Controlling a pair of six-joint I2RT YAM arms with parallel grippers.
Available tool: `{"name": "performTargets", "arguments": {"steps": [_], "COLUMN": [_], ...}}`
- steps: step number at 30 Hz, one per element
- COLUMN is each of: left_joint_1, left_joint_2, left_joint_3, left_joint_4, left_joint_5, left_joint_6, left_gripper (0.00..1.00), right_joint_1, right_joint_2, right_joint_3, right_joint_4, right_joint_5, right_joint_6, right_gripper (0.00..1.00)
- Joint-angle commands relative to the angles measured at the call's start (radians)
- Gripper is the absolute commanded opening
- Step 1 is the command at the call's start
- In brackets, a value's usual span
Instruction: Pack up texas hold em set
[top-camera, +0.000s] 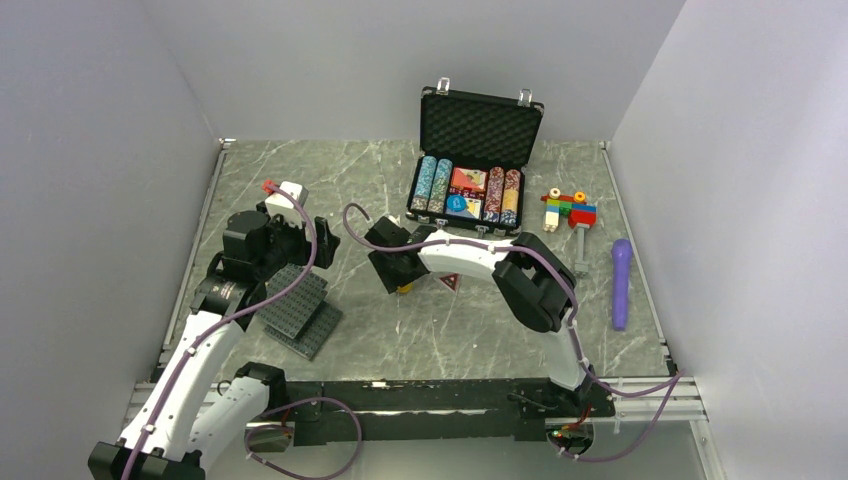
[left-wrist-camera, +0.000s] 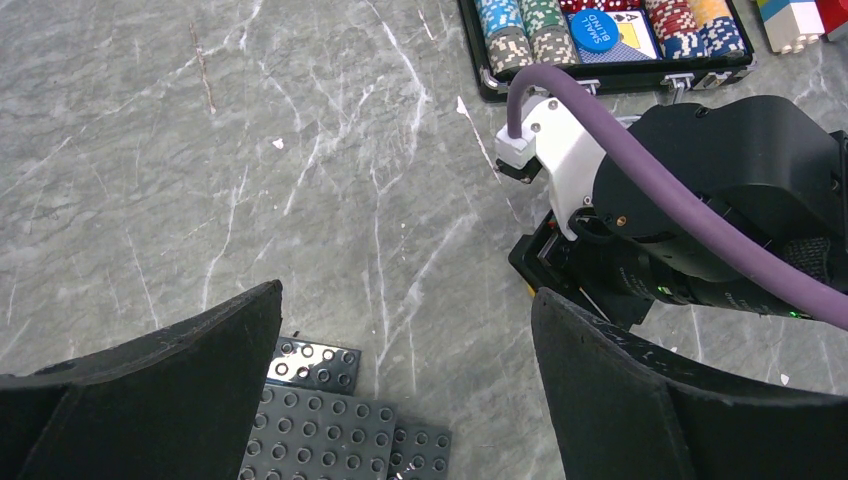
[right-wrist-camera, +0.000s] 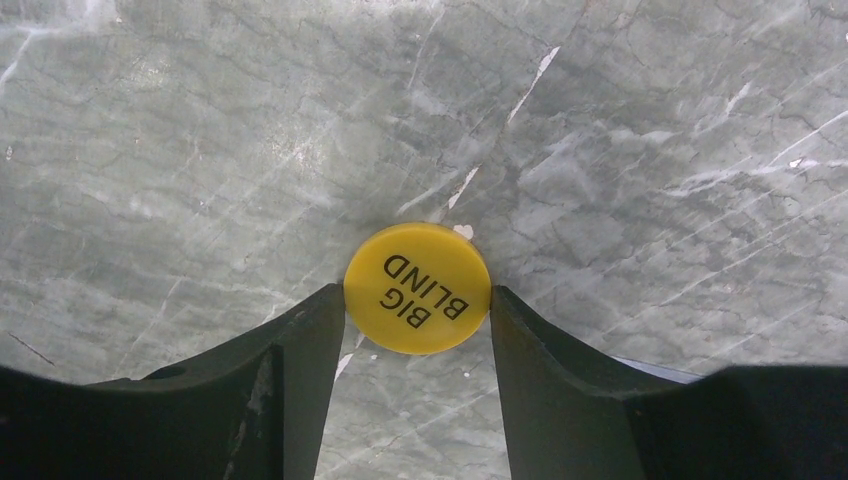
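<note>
I will next lift my right gripper and carry the yellow button outward onto the red card deck (top-camera: 468, 179), since the deck lies outward of the gripper, inside the case.
The black briefcase (top-camera: 480, 120) stands open at the back of the table, with chip rows, card decks and a blue button (top-camera: 458, 203) inside. Its front edge (left-wrist-camera: 600, 78) shows at the top of the left wrist view. My right gripper (right-wrist-camera: 417, 298) is low over the table in front of the case, its fingertips closed against both sides of the yellow "BIG BLIND" button (right-wrist-camera: 417, 287). A red-triangle button (top-camera: 449, 282) lies on the table just right of it. My left gripper (left-wrist-camera: 405, 340) is open and empty above the grey plates.
Dark grey studded plates (top-camera: 300, 305) lie at the left front, also in the left wrist view (left-wrist-camera: 320, 430). A toy-block figure (top-camera: 568, 208) and a purple stick (top-camera: 621, 282) lie at the right.
</note>
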Motion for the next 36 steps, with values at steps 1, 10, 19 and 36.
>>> {"name": "performTargets", "arguments": {"steps": [1, 10, 19, 36], "left_joint_1": [0.004, 0.004, 0.004, 0.004], "left_joint_2": [-0.011, -0.015, -0.025, -0.030], "left_joint_3": [0.025, 0.024, 0.023, 0.022], "left_joint_4": [0.021, 0.023, 0.023, 0.024], "left_joint_5": [0.019, 0.021, 0.013, 0.011], "left_joint_6": [-0.013, -0.013, -0.012, -0.012], "left_gripper": [0.98, 0.98, 0.98, 0.98], "right_joint_1": [0.002, 0.003, -0.031, -0.389], "right_joint_2": [0.026, 0.031, -0.046, -0.173], "right_joint_3": [0.012, 0.007, 0.012, 0.191], "right_joint_4": [-0.042, -0.047, -0.010, -0.001], "right_joint_5": [0.057, 0.061, 0.012, 0.008], "right_joint_6": [0.011, 0.008, -0.024, -0.171], "right_gripper": [0.58, 0.46, 0.30, 0.28]}}
